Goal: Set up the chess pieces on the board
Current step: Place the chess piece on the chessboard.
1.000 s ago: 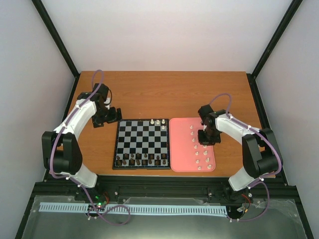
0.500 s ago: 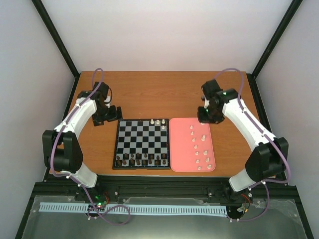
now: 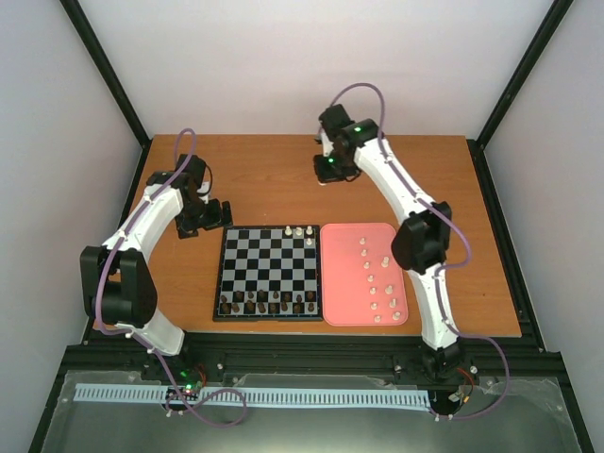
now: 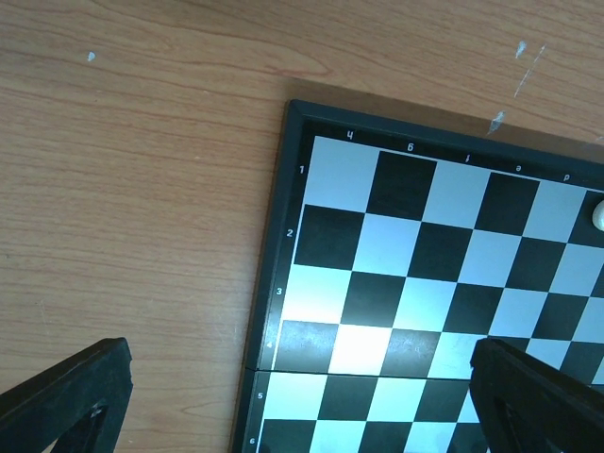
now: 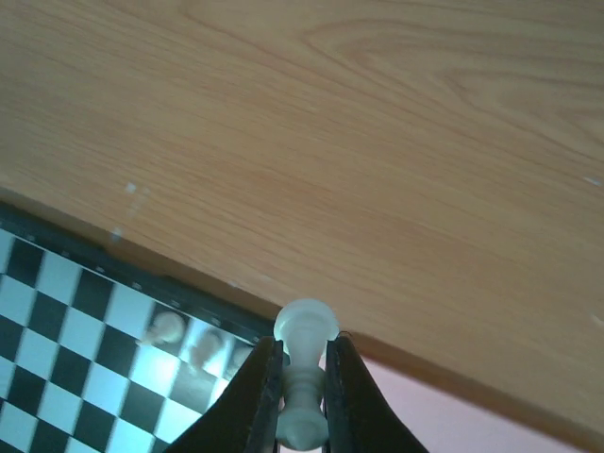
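My right gripper moves back, down and to the left in the top view onto the light square at the chessboard's far edge next, since it's empty beside the white pieces.
The chessboard (image 3: 268,273) lies at the table's middle, with a few white pieces (image 3: 299,231) on its far right squares and dark brown pieces (image 3: 267,303) along its near edge. Several white pieces (image 3: 380,283) lie on the pink tray (image 3: 344,283) right of it. My right gripper (image 3: 329,171) is raised over the far table beyond the board, shut on a white chess piece (image 5: 305,377) between its fingers (image 5: 261,387). The board's far corner (image 5: 85,349) shows below it. My left gripper (image 3: 215,217) is open and empty just left of the board's far-left corner (image 4: 311,132).
Black frame posts and grey walls border the wooden table (image 3: 255,179). The tray sits flush against the board's right side. A white piece (image 4: 598,215) shows at the right edge of the left wrist view.
My right arm has lifted from over the pink tray and swung far and left, carrying a white piece beyond the board's far right corner. The left arm has not moved.
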Available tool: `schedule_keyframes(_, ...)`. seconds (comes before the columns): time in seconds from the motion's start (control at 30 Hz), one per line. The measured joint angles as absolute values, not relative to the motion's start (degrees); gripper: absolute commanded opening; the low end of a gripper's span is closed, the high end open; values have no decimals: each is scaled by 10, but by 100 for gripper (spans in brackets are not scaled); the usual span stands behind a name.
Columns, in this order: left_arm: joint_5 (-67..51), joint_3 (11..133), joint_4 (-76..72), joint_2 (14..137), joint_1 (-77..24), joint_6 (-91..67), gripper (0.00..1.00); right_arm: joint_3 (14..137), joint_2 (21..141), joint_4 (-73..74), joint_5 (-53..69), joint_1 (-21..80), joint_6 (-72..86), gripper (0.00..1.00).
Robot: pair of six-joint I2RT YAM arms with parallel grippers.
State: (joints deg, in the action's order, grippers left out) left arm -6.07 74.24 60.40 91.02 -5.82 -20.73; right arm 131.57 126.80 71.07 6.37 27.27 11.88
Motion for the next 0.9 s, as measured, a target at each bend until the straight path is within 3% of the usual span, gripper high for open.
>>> schedule_keyframes(0.17,-63,743,604,910,-58,-207,100,1394,1341,710,104,314,111,4)
schedule_keyframes(0.9,-69,729,600,902,-58,-208,100,1407,1417,700,158,418,69,4)
